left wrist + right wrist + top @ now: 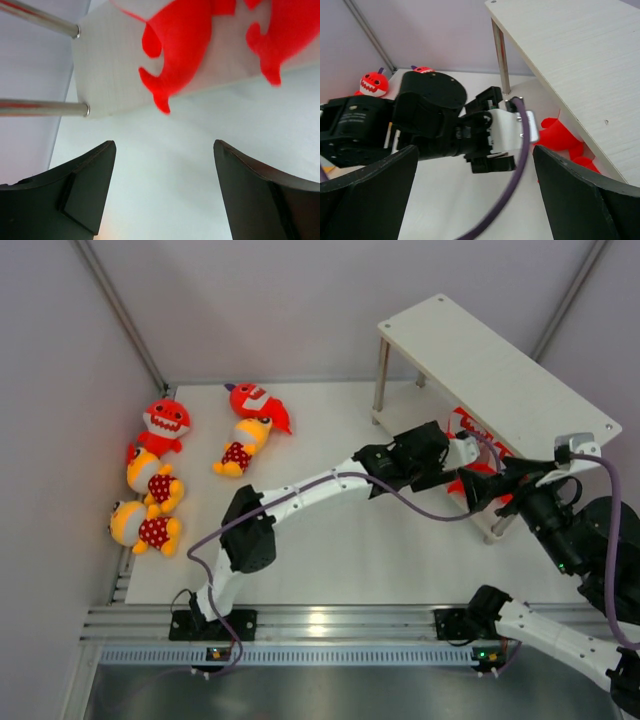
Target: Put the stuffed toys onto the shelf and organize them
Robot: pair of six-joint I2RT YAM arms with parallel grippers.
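I should next swing my left gripper away from the shelf (495, 365), then down onto the far red shark's tail, which sticks out past the yellow-orange figure.
The off-white shelf (495, 365) stands at the back right. Two red sharks (177, 45) (287, 30) lie on its lower board (110, 65), partly hidden under the top board in the top view. My left gripper (165, 145) hangs open and empty just in front of that board. My right gripper (475, 150) is open and empty too, pointing at the left arm's wrist (510, 127) beside the shelf. On the table at the left lie two more red sharks (166, 420) (255, 400) and three yellow-orange figures (240, 445) (150, 480) (140, 527).
The shelf's metal legs (40, 107) stand close to the left gripper. A purple cable (420, 510) loops between the two arms. A metal rail (320, 625) runs along the near edge. Pale walls close the table on the left and back.
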